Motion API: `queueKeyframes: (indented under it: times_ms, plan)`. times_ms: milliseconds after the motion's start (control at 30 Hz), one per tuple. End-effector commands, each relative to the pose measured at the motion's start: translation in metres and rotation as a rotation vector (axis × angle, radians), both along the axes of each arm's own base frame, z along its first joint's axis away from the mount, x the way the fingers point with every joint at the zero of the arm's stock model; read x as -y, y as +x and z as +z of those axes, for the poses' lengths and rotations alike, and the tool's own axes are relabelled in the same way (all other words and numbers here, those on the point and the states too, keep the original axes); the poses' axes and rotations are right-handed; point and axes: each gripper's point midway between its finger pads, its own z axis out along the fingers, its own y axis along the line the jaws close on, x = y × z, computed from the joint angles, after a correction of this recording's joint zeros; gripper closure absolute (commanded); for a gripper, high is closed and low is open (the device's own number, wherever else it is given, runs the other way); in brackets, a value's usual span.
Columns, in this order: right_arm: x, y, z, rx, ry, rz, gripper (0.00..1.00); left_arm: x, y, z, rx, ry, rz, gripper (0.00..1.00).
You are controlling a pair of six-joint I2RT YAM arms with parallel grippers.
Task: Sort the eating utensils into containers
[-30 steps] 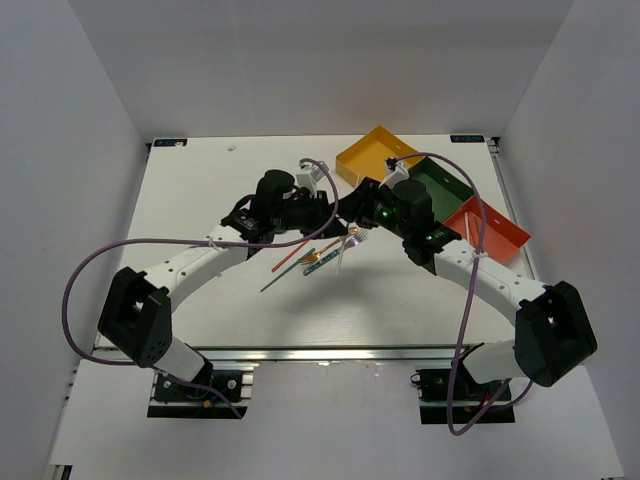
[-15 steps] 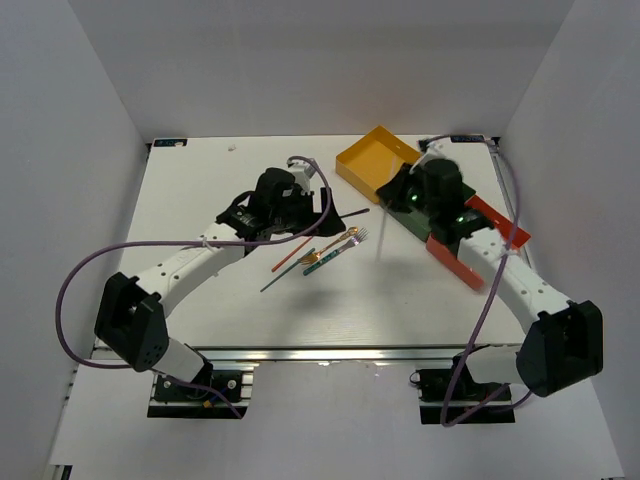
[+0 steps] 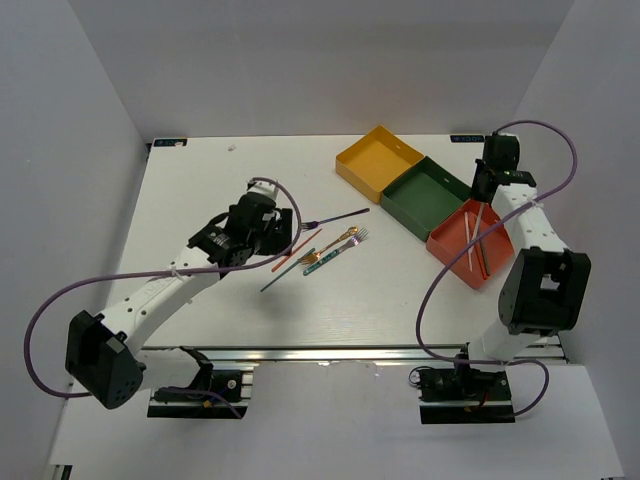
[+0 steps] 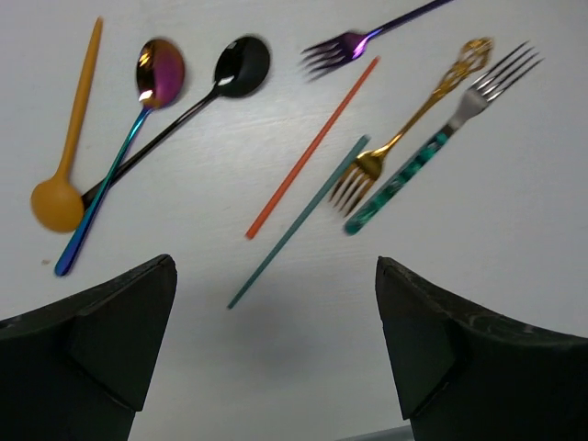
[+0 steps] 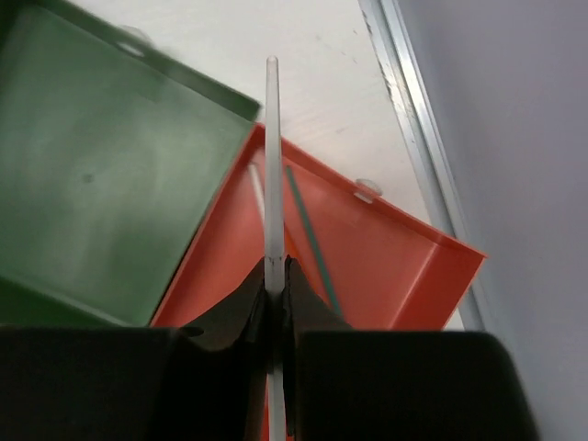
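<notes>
Other chopsticks already lie together on the bottom of the red-orange tray. My right gripper will lower the white chopstick into that tray and open to release it there.
Several eating utensils lie on the white table. The left wrist view shows an orange spoon (image 4: 62, 161), an iridescent spoon (image 4: 138, 119), a black spoon (image 4: 216, 83), a purple fork (image 4: 358, 41), a red chopstick (image 4: 312, 147), a teal chopstick (image 4: 299, 220), a gold fork (image 4: 413, 119) and a teal-handled fork (image 4: 441, 142). My left gripper (image 4: 276, 266) (image 3: 276, 232) hangs open over bare table just short of them. My right gripper (image 5: 278, 266) (image 3: 479, 198) is shut on a white chopstick (image 5: 272, 156), above the red-orange tray (image 5: 404, 266) (image 3: 450, 250).
The yellow tray (image 3: 378, 160), the dark green tray (image 3: 428, 197) and the red-orange tray stand in a diagonal row at the back right. A white chopstick (image 5: 255, 193) and a teal one (image 5: 308, 239) lie in the red-orange tray. The table's right rail (image 5: 413, 138) runs close beside it.
Both grippers met over the table's middle a second ago. The left one opened and drew back to the left. The right one shut and swung right with the white chopstick to the red-orange tray.
</notes>
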Motion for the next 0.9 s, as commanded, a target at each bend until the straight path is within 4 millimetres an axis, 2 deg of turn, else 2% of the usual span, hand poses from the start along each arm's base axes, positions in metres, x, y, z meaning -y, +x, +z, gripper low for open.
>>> queueKeyframes:
  times_ms: [0, 33, 133, 267, 333, 600, 633, 667, 767, 833, 867]
  plan:
    - [0.029, 0.005, 0.002, -0.029, -0.058, -0.070, 1.00, -0.030, -0.010, -0.010, 0.013, 0.097, 0.066, 0.02]
    - [0.032, 0.002, -0.005, -0.039, -0.062, -0.083, 1.00, -0.033, -0.012, -0.008, 0.027, 0.089, 0.071, 0.02]
    - [0.038, 0.006, -0.010, -0.010, -0.083, -0.102, 1.00, -0.038, -0.016, -0.011, 0.041, 0.084, 0.080, 0.02]
    - [0.044, 0.002, -0.025, -0.022, -0.111, -0.121, 1.00, -0.038, -0.020, -0.014, 0.044, 0.070, 0.070, 0.02]
    - [0.045, 0.005, -0.025, -0.008, -0.113, -0.122, 1.00, -0.036, -0.021, -0.016, 0.040, 0.066, 0.063, 0.02]
    - [0.043, 0.012, -0.039, -0.040, -0.114, -0.093, 0.91, -0.034, -0.027, -0.019, 0.039, 0.036, 0.038, 0.02]
    - [0.040, 0.012, -0.040, -0.043, -0.103, -0.083, 0.87, -0.033, -0.027, -0.019, 0.043, 0.034, 0.036, 0.02]
    - [0.039, 0.011, -0.041, -0.047, -0.099, -0.079, 0.78, -0.033, -0.028, -0.019, 0.043, 0.031, 0.033, 0.02]
    - [0.037, 0.008, -0.043, -0.052, -0.085, -0.076, 0.63, -0.033, -0.028, -0.019, 0.044, 0.031, 0.031, 0.02]
    - [0.035, 0.005, -0.043, -0.051, -0.078, -0.067, 0.58, -0.033, -0.027, -0.021, 0.039, 0.037, 0.033, 0.02]
    - [0.034, 0.005, -0.037, -0.034, -0.072, -0.068, 0.46, -0.033, -0.027, -0.021, 0.039, 0.038, 0.035, 0.02]
